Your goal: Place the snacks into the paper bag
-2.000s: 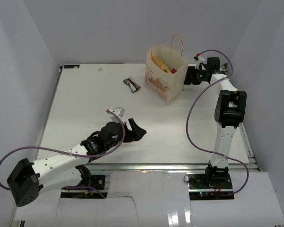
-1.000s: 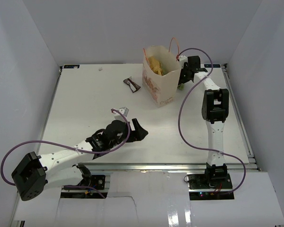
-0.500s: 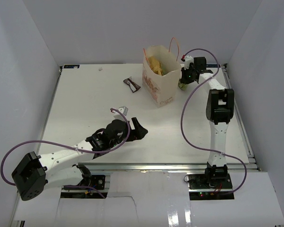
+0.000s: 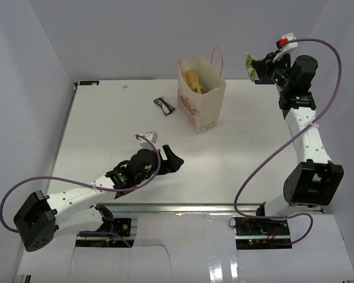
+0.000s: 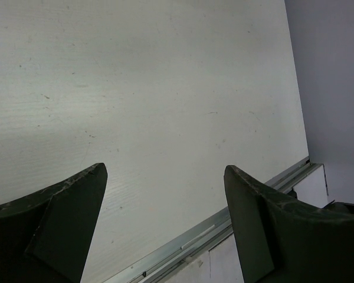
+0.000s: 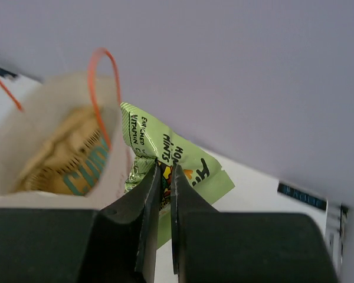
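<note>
My right gripper turns and swings to the left in the top view, over the paper bag's opening next, since the green packet [image 4: 251, 62] hangs beside that opening.
The cream paper bag [image 4: 199, 99] with red cord handles stands upright at the back middle of the table, a tan-yellow chip bag [image 4: 195, 81] inside it. My right gripper [image 4: 258, 68] is raised high to the right of the bag, shut on a green snack packet [image 4: 251, 62]. In the right wrist view the green packet [image 6: 189, 162] is pinched between the fingers, just beside the paper bag's [image 6: 59, 138] open mouth. A dark brown wrapper [image 4: 164, 105] lies on the table left of the bag. My left gripper [image 4: 170, 160] hovers low near the front, open and empty.
White walls enclose the table on three sides. A metal rail [image 5: 183, 250] runs along the table's front edge, seen between the left fingers.
The right arm has closed on the green packet beside the bag and lifted it up and to the right. The bag was nudged left earlier. The left arm barely moved.
</note>
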Controlling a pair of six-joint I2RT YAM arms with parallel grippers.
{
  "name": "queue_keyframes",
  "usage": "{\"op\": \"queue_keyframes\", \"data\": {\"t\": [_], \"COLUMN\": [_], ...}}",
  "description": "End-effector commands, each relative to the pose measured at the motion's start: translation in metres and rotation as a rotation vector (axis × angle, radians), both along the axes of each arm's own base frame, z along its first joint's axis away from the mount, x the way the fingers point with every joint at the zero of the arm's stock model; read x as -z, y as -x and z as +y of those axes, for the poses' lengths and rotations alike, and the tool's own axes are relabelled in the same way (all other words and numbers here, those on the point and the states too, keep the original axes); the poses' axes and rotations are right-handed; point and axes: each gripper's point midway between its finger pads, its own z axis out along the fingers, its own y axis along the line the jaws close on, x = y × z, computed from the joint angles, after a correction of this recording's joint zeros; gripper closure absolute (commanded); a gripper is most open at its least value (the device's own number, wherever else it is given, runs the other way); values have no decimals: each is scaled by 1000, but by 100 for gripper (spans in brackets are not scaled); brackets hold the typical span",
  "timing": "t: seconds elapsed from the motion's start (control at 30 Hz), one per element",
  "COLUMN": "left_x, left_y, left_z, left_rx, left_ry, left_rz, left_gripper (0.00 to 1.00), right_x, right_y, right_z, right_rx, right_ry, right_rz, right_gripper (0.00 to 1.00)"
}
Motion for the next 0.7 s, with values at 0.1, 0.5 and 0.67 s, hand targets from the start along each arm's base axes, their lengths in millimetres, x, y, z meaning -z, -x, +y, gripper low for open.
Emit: {"op": "queue_keyframes", "data": {"t": [0.1,0.5,0.67], "left_x": [-13,-10,-15], "left_y": [-2,-17,-36], "left_z": [7,41,60], "left_rx": [-26,-296,-477], "left_ry": [51,94,98], "left_rz": [-47,30,73], "left_gripper": [9,7,9], "right_x": [-103,-58,-42], "right_y": [52,33,-24], "right_z": [71,181,176], "right_rx": [-426,-572,-293], "right_ry": [-83,61,81], "right_rz": [-273,-137,-102], "right_gripper": [92,92,92]}}
